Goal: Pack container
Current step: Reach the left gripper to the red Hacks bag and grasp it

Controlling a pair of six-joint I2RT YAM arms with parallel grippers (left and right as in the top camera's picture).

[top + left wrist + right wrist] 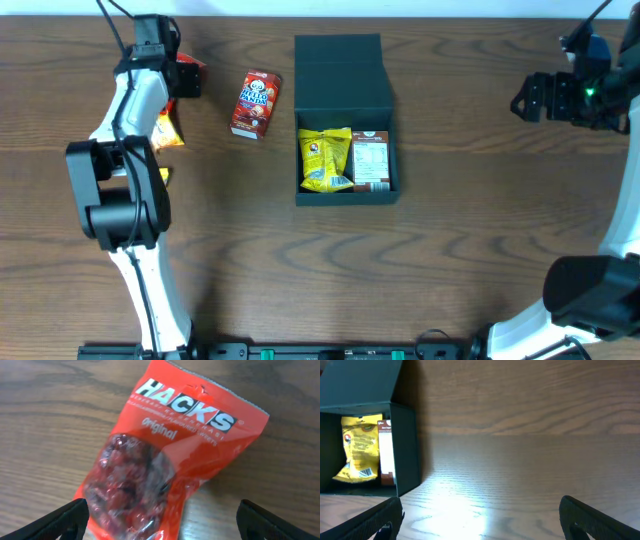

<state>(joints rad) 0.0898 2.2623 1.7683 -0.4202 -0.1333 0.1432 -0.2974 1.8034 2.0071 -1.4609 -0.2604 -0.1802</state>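
The windowed lower end of the Hacks bag is below my left gripper's fingers. I need to lower my left gripper next, with its fingers open, around that end of the bag.
The dark teal container sits mid-table with its flap lid folded open to the back. Inside lie a yellow snack packet and a brown-and-white packet. My left gripper hovers at the far left over a red Hacks candy bag. It is open, with its fingertips straddling the bag's lower end without touching it. My right gripper is open above bare table, right of the container. Nothing is between its jaws.
A red snack carton lies left of the container. An orange-yellow packet is partly hidden under the left arm. Another yellow scrap peeks out lower down. Both arm bases stand at the table's front edge.
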